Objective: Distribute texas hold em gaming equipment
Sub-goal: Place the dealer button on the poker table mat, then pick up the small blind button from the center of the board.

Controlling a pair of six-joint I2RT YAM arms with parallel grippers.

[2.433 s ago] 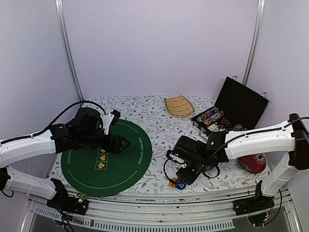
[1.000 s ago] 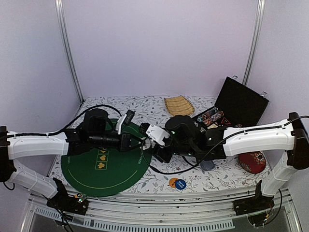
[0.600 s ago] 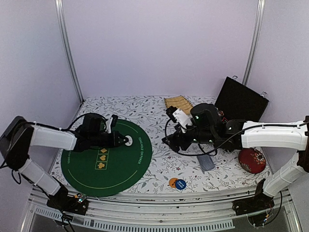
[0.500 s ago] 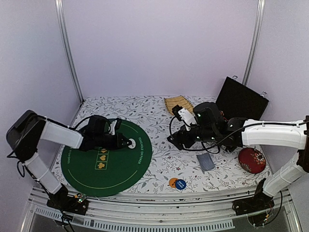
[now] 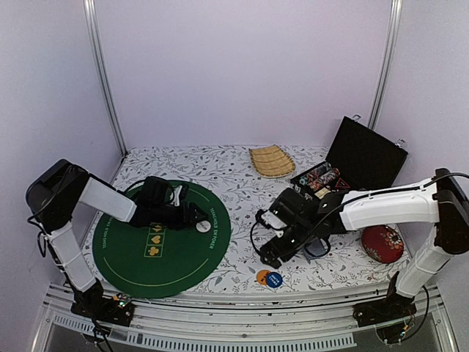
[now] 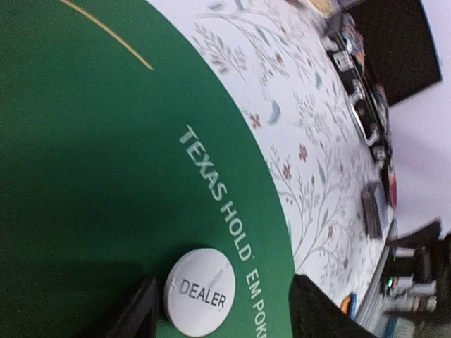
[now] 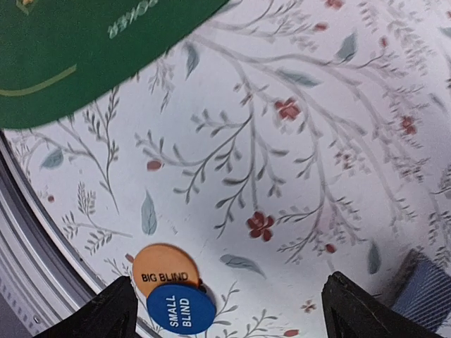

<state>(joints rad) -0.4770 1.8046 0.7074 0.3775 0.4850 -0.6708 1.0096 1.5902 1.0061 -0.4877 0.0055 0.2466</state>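
My right gripper will move down and back over the blue SMALL BLIND token [image 5: 274, 279] [image 7: 180, 309] next, because the token is below the open fingers and nearer the table's front edge.
A white DEALER button [image 6: 199, 290] lies flat on the green Texas Hold'em mat [image 6: 84, 176], near its right edge [image 5: 202, 226]. My left gripper [image 6: 222, 313] stands open around it, the button close to one finger. In the top view the left gripper [image 5: 195, 218] sits low over the mat [image 5: 146, 271]. My right gripper [image 7: 232, 313] is open just above the floral cloth. An orange BIG BLIND token [image 7: 165, 272] and a blue SMALL BLIND token [image 7: 180, 309] overlap beside its left finger. Both tokens [image 5: 268, 278] lie near the front edge, below the right gripper [image 5: 268, 255].
A grey-blue card deck [image 7: 423, 285] lies right of the right gripper. An open black case [image 5: 363, 158] with chip rows stands at the back right. A tan woven tray [image 5: 272, 160] is at the back, a red cushion [image 5: 381, 243] at the right. The table's front edge [image 5: 242, 297] is close.
My left gripper opened and let go of the white dealer button, which now rests on the mat. My right arm shifted a little near the front, over the two blind tokens, jaws wider.
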